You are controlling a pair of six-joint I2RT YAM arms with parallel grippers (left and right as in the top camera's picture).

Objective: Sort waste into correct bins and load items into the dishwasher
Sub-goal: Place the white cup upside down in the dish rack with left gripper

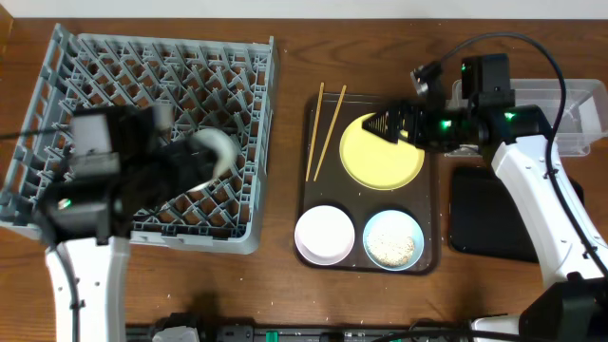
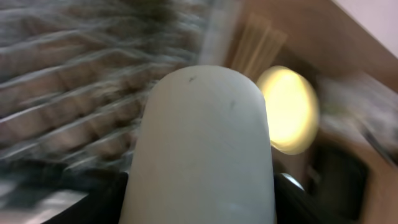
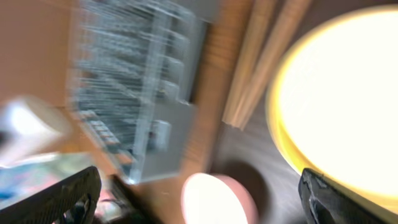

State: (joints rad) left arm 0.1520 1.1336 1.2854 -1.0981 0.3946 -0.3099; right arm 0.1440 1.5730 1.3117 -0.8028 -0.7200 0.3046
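My left gripper moves down and left in the overhead view next, onto the rack's near edge (image 1: 182, 226), because the cup still hangs above the rack's wires.
My left gripper (image 1: 195, 163) is shut on the small white cup (image 1: 218, 150) and holds it over the grey dish rack (image 1: 95, 66). The cup fills the left wrist view (image 2: 205, 137). My right gripper (image 1: 388, 123) is open and empty above the yellow plate (image 1: 385, 160); in its wrist view (image 3: 205, 202) the pink bowl (image 3: 217, 200) lies between the fingers' tips, below them. The pink bowl (image 1: 323, 235), the blue bowl (image 1: 392, 238) holding rice, and two chopsticks (image 1: 324, 128) lie on the brown tray (image 1: 432, 214). The wrapper and paper are out of view.
The clear tub (image 1: 581, 122) stands at the far right, partly under the right arm. The black tray (image 1: 489, 217) lies in front of it. The rack (image 3: 130, 81), chopsticks (image 3: 261, 56) and plate (image 3: 348, 93) show blurred in the right wrist view.
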